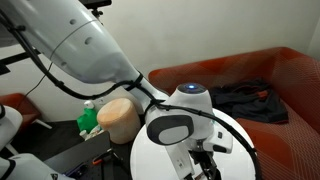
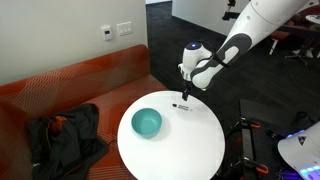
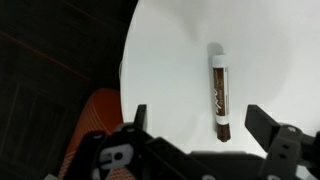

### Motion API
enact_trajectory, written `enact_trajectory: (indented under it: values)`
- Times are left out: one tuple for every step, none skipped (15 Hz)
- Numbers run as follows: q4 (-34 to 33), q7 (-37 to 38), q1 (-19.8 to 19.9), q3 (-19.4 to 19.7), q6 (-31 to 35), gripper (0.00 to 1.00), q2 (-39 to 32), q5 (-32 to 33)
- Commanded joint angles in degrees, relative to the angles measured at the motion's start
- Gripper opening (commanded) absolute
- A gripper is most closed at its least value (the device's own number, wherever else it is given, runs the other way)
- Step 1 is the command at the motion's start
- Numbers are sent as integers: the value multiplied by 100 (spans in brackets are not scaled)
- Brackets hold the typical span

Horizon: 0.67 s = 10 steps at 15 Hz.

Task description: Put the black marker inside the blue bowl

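Observation:
My gripper moves down onto the middle of the black marker (image 2: 182, 105) (image 3: 218, 93) below it next and closes, since the marker runs lengthwise between my open fingers.
The black marker (image 3: 218, 93) lies flat on the white round table (image 3: 170, 70); in the wrist view it runs lengthwise between my open fingers, with its dark cap end nearest me. In an exterior view the marker (image 2: 182, 105) is a small dark stick near the table's far edge, right under my gripper (image 2: 186, 93). The gripper (image 3: 198, 125) is open, empty and hovers just above the marker. The blue bowl (image 2: 146, 122) sits upright and empty on the table, to the left of the marker. In an exterior view my arm hides both.
A red-orange sofa (image 2: 90, 80) stands behind the table with a dark cloth heap (image 2: 62, 135) on it. A tan cylindrical container (image 1: 119, 120) and a green object (image 1: 89, 118) stand beside the table. The table edge (image 3: 128, 60) is close to the marker.

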<state>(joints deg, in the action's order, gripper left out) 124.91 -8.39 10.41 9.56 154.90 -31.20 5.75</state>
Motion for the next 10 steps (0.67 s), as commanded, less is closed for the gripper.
enact_trajectory:
  values:
    - [-188,-387,234,-272,-180,100,-141,-59]
    - [-203,-437,251,-304,-200,100,-171,-55]
    - [-224,-472,273,-337,-231,100,-205,-58]
    - [-233,-539,295,-363,-258,100,-229,-47]
    - [-241,-593,317,-387,-302,100,-257,-38]
    - [-245,-676,342,-414,-336,100,-285,-24]
    - [-265,-732,351,-425,-354,100,-327,-4]
    - [-279,-783,354,-431,-375,100,-361,6]
    - [-307,-850,360,-446,-395,100,-407,14]
    - [-333,-868,340,-439,-405,100,-451,38]
